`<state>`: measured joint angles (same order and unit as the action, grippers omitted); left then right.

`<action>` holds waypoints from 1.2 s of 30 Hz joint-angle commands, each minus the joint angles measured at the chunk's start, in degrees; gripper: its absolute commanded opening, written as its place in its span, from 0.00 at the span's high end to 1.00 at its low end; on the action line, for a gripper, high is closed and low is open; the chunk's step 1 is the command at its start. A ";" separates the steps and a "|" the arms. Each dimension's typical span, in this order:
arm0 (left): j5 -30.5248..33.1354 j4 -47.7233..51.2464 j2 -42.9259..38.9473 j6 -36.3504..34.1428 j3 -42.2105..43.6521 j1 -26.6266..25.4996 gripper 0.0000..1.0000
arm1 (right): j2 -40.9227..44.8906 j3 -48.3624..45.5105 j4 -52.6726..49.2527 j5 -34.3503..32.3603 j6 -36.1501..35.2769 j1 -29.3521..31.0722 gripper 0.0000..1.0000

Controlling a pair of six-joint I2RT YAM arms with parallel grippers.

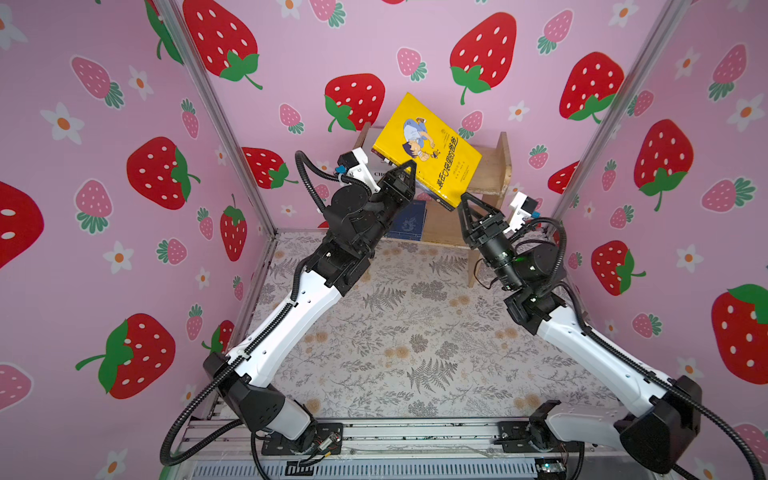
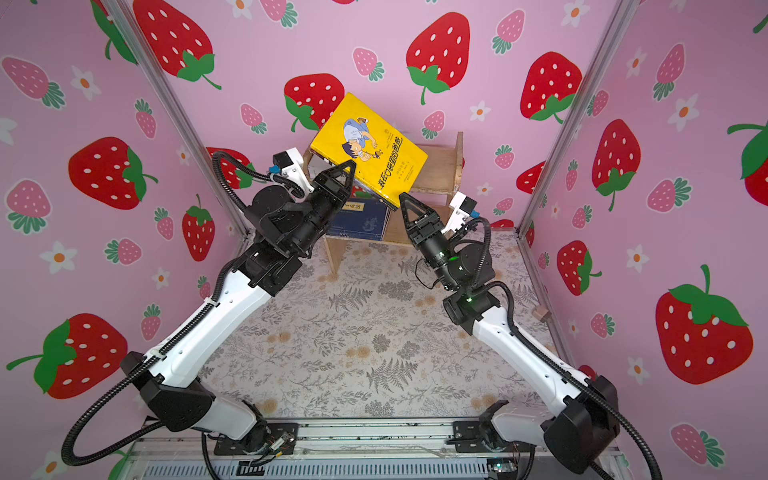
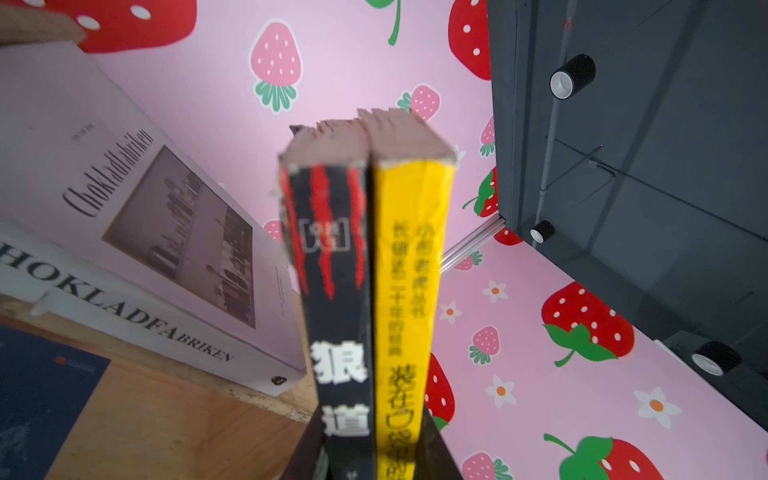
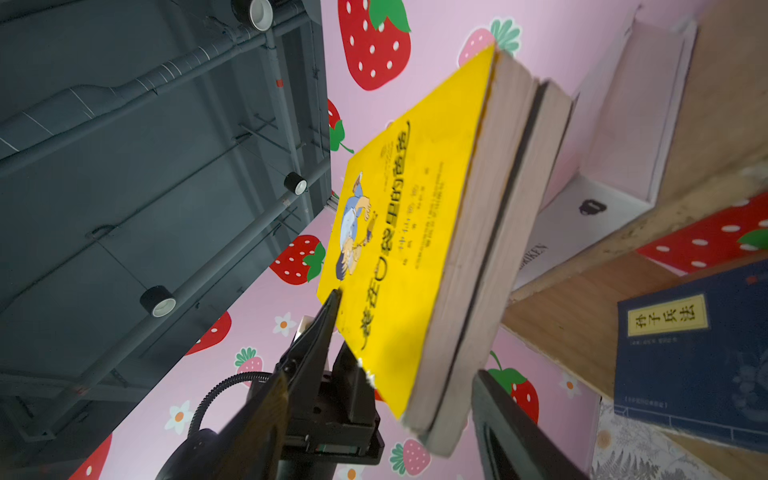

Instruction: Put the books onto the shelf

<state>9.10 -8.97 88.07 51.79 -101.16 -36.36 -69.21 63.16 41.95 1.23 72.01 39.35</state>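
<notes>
My left gripper needs to move outward next, onto the top cover of the white book, and turn the tilted pair straighter to release it, because that cover lies bare.
A yellow cartoon-cover book and a black book with white characters are pressed together. They hang tilted in front of the upper tier of the light-wood shelf. My left gripper is shut on both near their spines. My right gripper is open, its fingers standing apart on either side of the pair's lower corner. A thick white "Chokladfabriken" book lies on the upper tier. A navy book with a yellow label lies flat on the lower tier.
Pink strawberry walls close in on the left, back and right, with metal posts at the corners. The shelf stands at the back of a floral mat. A small wooden block lies at the mat's right edge.
</notes>
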 commanded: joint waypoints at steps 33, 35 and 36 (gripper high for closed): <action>2.72 -12.87 12.57 21.32 -14.12 11.57 0.88 | 13.03 -6.94 -3.37 -15.81 -16.64 -0.25 0.22; 1.94 -11.60 12.80 21.79 -14.69 11.73 0.87 | 13.28 -7.09 -3.24 -15.98 -16.64 -0.33 0.22; 1.40 -10.93 13.15 22.46 -15.10 11.83 0.87 | 13.36 -7.26 -3.18 -16.12 -16.64 -0.33 0.22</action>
<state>12.75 -14.41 104.40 72.60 -111.63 -24.84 -56.51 56.69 37.19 -14.17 55.42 39.24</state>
